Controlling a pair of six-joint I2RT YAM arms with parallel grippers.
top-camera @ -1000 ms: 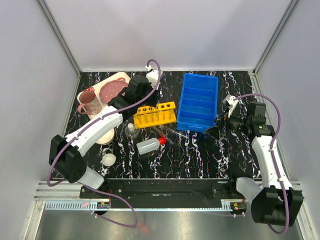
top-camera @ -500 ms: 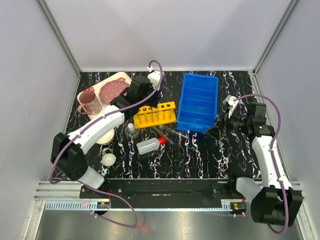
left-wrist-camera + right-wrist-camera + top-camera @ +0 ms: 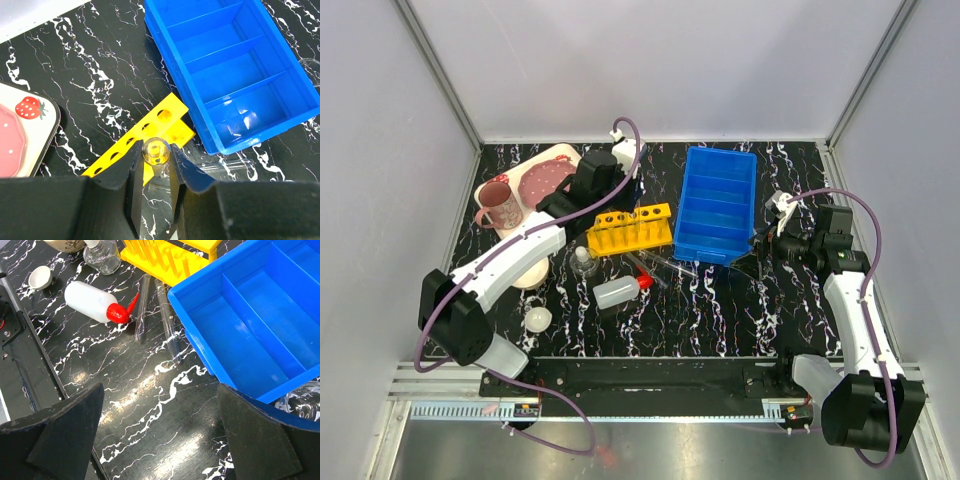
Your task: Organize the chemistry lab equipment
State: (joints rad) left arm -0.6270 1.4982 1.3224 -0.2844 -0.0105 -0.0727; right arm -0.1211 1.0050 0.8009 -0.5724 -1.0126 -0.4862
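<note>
My left gripper holds the clear test tube (image 3: 155,148) already upright, so it next needs to move down toward the yellow rack's pegs below and release the tube there.
My left gripper (image 3: 155,151) is shut on a clear test tube (image 3: 155,148), seen end-on, held upright just above the yellow holed rack (image 3: 165,120). In the top view the left gripper (image 3: 603,198) hovers at the rack's (image 3: 630,229) back middle. Two more test tubes (image 3: 167,320) lie on the table by the red-capped squeeze bottle (image 3: 92,301). The small glass flask (image 3: 584,262) and the small white dish (image 3: 537,319) stand nearer the front left. My right gripper (image 3: 160,440) is open and empty above bare table beside the blue bin.
A blue divided bin (image 3: 718,203) stands right of the rack, its compartments empty. A tray (image 3: 525,168) with a strawberry plate and a pink mug (image 3: 500,205) is at the back left. A larger white bowl (image 3: 528,275) lies partly under my left arm. A clear glass object (image 3: 306,406) sits by the bin's corner.
My left gripper has stayed over the rack with the tube still in it. The right arm has not moved.
</note>
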